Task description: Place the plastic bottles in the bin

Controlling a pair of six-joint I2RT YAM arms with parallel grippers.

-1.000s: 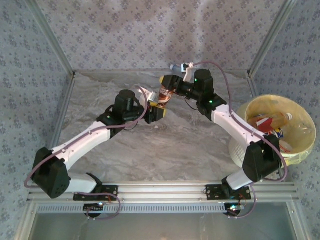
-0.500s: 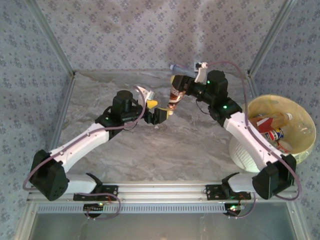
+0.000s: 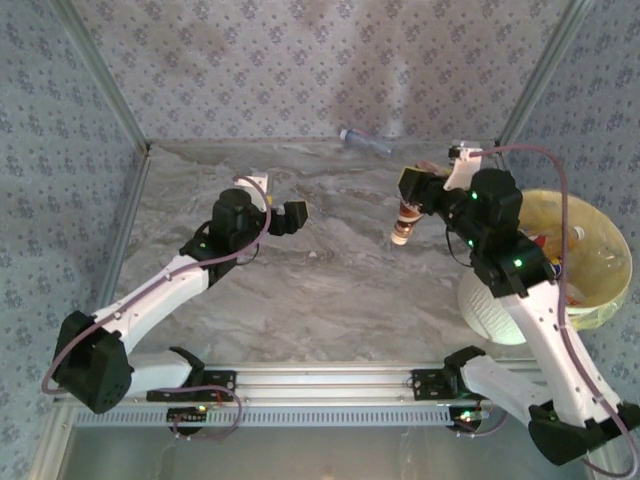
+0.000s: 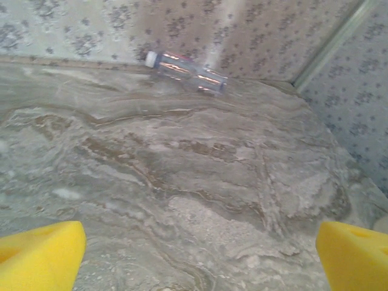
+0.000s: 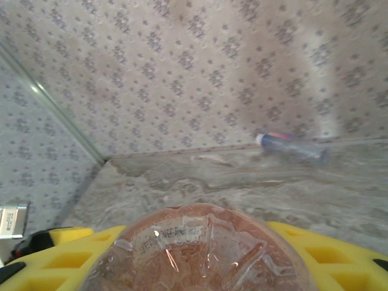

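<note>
The bottle with the reddish-brown label should go sideways from above the marble to over the bin's opening (image 3: 590, 250). My right gripper will let go of it there, since other bottles are already inside.
A clear plastic bottle (image 3: 404, 219) with a reddish-brown label hangs cap-down above the table, with my right gripper (image 3: 414, 200) shut on it, just left of the bin (image 3: 603, 216). In the right wrist view the bottle's base (image 5: 200, 245) sits between the yellow fingers (image 5: 339, 248). The bin is a pale-yellow bucket at the right, and bottles (image 3: 574, 235) lie inside, partly hidden by the right arm. My left gripper (image 3: 293, 215) stands open left of centre, its yellow fingertips (image 4: 39, 257) wide apart over bare marble. Another clear bottle (image 3: 364, 139) (image 4: 185, 71) (image 5: 291, 146) lies by the back wall.
The marbled table (image 3: 330, 290) is walled by patterned panels, with metal posts (image 3: 535, 75) at the back corners. An aluminium rail (image 3: 330, 380) carrying both arm bases runs along the near edge.
My left gripper opened, let go of the brown-labelled bottle and drew back to the left. The right arm swung right toward the bin with the bottle in its grip.
</note>
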